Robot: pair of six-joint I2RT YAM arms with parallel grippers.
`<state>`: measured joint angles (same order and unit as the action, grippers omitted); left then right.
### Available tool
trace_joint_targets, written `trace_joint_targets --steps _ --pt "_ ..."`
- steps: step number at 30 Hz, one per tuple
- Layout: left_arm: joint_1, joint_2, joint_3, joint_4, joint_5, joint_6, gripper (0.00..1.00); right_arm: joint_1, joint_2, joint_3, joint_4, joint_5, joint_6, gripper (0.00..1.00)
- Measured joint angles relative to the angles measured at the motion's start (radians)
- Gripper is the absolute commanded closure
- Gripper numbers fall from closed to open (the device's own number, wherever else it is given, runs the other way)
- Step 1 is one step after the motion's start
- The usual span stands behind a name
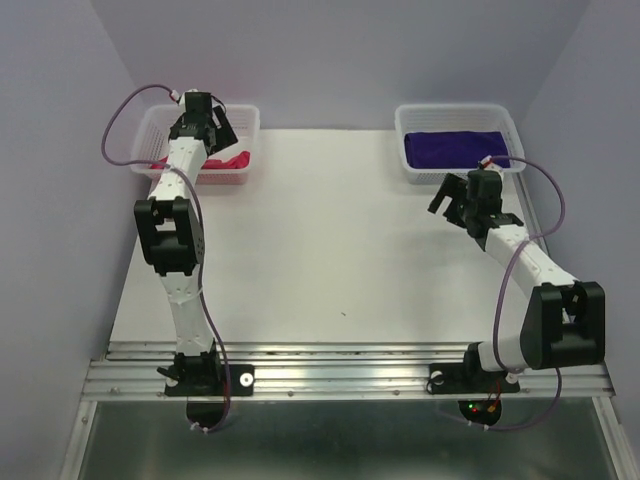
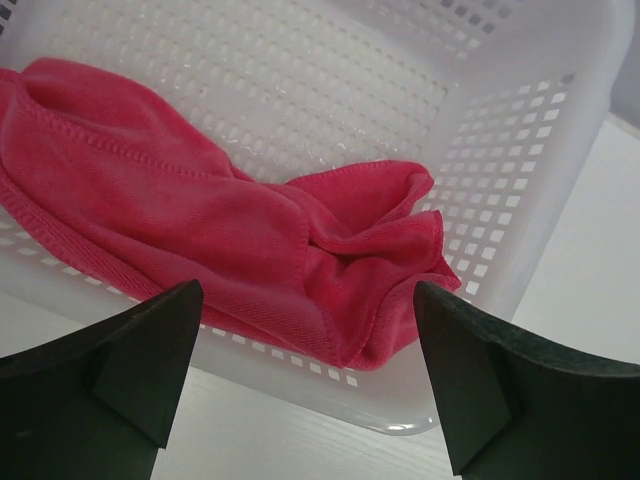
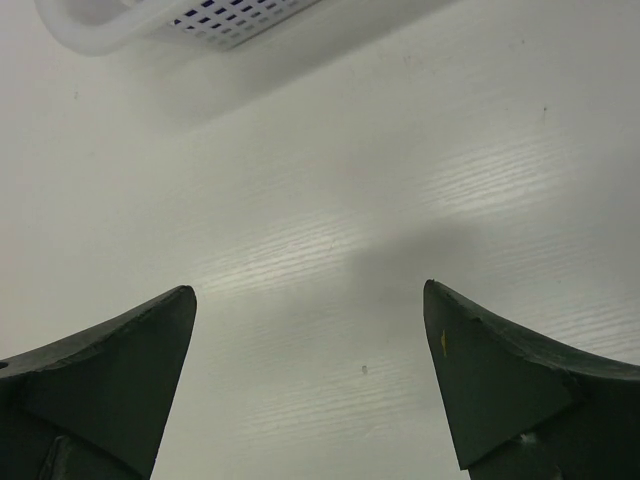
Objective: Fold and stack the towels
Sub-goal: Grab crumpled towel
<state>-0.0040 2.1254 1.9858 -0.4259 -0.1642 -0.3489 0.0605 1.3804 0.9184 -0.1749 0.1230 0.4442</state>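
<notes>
The raised fold of the pink-red towel is below my left gripper's fingers, so my left gripper will next go down into the white mesh basket and close on that fold.
A bright pink-red towel (image 2: 200, 230) lies crumpled in the white mesh basket (image 2: 540, 170) at the far left; in the top view the towel (image 1: 228, 161) shows beside the arm. My left gripper (image 2: 308, 300) is open and empty, just above the basket's near rim (image 1: 208, 122). A dark purple towel (image 1: 455, 148) lies flat in the far right basket (image 1: 458, 112). My right gripper (image 3: 310, 300) is open and empty over bare table, just in front of that basket (image 1: 452, 200). The orange-tan and spotted light blue towels are out of view.
The white table (image 1: 330, 250) spreads between the two baskets. Grey walls close the left, right and back sides. A metal rail (image 1: 340, 365) runs along the near edge where both arm bases sit. A corner of the right basket (image 3: 180, 20) shows in the right wrist view.
</notes>
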Motion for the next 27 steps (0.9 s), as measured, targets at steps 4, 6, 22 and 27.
trace_joint_targets --steps 4,6,22,27 --pt "-0.001 0.052 0.048 -0.054 0.027 0.005 0.01 0.000 0.002 -0.023 0.003 -0.001 0.013 0.00" --pt "-0.004 0.064 0.058 -0.068 0.034 0.006 0.01 0.000 0.006 -0.024 0.003 0.001 0.017 0.00" --pt "0.018 0.251 0.181 -0.132 0.080 0.056 0.01 0.000 0.058 -0.024 0.005 0.011 0.028 0.00" --pt "0.018 0.323 0.246 -0.142 0.073 0.062 0.02 0.000 0.073 -0.024 0.005 0.012 0.028 0.00"
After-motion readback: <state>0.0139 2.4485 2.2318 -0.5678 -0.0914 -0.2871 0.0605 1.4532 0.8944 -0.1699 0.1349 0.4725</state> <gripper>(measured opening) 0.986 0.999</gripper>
